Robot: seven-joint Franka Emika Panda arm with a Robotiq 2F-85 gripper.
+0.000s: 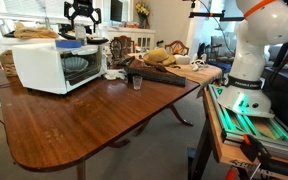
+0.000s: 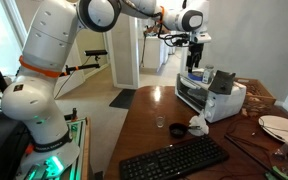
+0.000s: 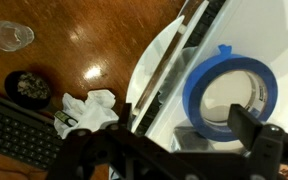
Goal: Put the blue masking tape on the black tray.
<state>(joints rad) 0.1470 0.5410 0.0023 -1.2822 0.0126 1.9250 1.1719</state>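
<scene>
The robot needs to bring its gripper down over the tape's near side next.
The blue masking tape [image 3: 229, 95] lies flat on top of the white microwave [image 1: 42, 66]; it shows as a small blue spot in both exterior views [image 1: 71, 42] [image 2: 195, 74]. My gripper [image 3: 184, 135] is open and empty and hangs just above the tape, with one finger at the roll's edge. It shows over the microwave in both exterior views [image 1: 81, 30] [image 2: 194, 58]. The wide flat black keyboard [image 2: 174, 158] lies on the brown table in front of the microwave; its surface shows rows of keys.
A small clear glass [image 2: 160, 123] [image 1: 137, 82], a dark little bowl [image 3: 27, 87] and crumpled white paper [image 3: 84, 108] sit on the table between the microwave and the keyboard. A white plate [image 2: 279, 126] and a basket [image 1: 162, 57] stand further off.
</scene>
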